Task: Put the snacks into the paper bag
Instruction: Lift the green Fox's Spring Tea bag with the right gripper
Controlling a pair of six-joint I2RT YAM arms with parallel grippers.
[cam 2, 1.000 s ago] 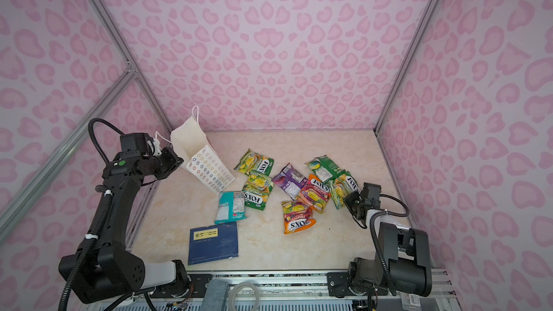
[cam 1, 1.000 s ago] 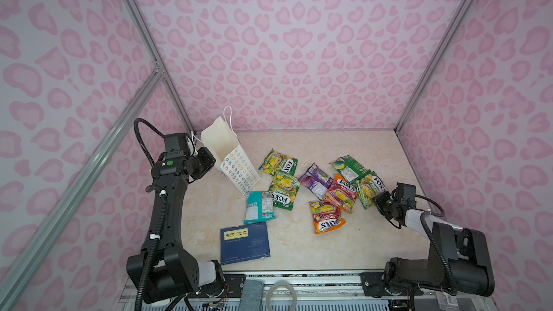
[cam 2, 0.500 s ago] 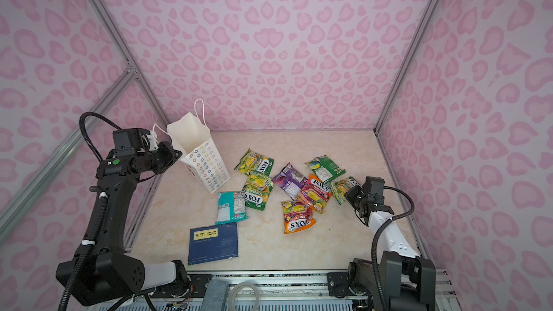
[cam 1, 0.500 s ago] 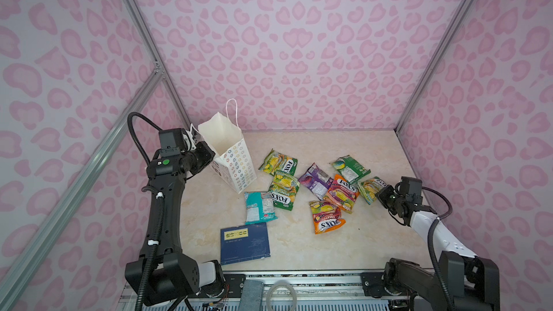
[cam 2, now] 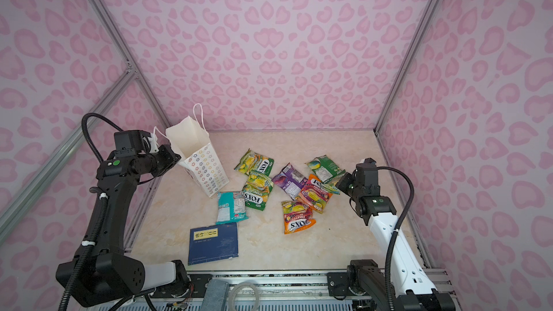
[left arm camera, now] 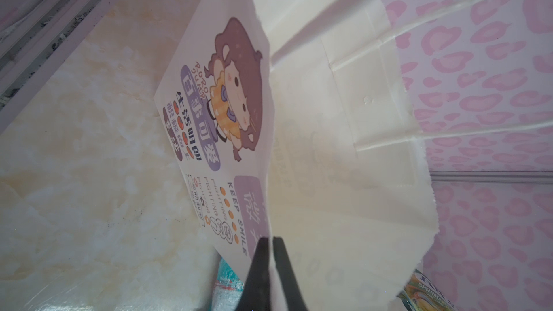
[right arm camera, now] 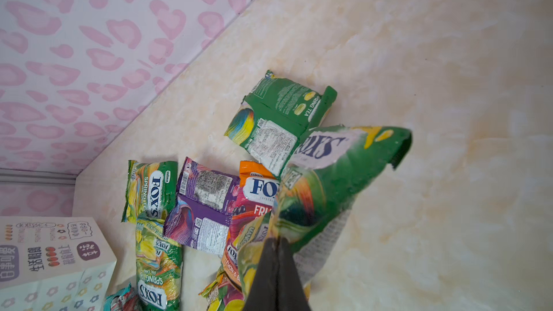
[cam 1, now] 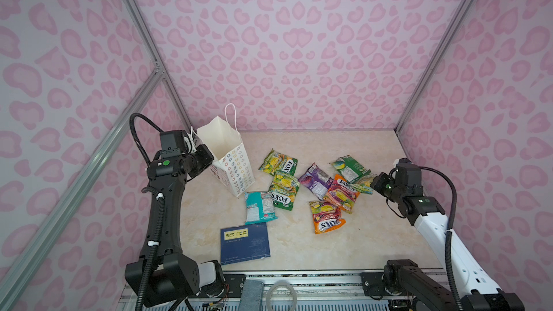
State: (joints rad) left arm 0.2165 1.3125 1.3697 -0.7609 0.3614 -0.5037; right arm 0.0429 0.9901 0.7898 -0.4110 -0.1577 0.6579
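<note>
My right gripper rises next and releases the green FOX'S packet (right arm camera: 332, 175) in the air, so the packet will drop onto the clear spot (right arm camera: 368, 239) on the table beside the farther orange packet.
The white paper bag (cam 1: 235, 164) (cam 2: 205, 167) stands nearly upright with its mouth open and leans a little left. My left gripper (cam 1: 209, 158) (left arm camera: 270, 239) is shut on the bag's front rim, near the cartoon figure (left arm camera: 239, 91). Several snacks lie in a loose heap on the floor: green-yellow packets (cam 1: 278, 163) (cam 1: 284, 194), a purple one (cam 1: 315, 179), two orange ones (cam 1: 342, 192) (cam 1: 326, 219), a teal one (cam 1: 259, 207) and a green one (cam 1: 348, 167). My right gripper (cam 1: 373, 185) (right arm camera: 276, 240) is shut on a green FOX'S packet (right arm camera: 332, 175) (cam 2: 332, 187), raised at the heap's right edge.
A flat dark-blue book (cam 1: 244, 242) with a yellow label lies near the front edge, just below the teal packet. Pink patterned walls enclose the marble floor (cam 1: 329, 145) on three sides. A metal rail (cam 1: 299, 276) runs along the front.
The left gripper has tipped the bag slightly more upright. The right gripper has closed on the green packet and lifted it off the floor, its arm rising.
</note>
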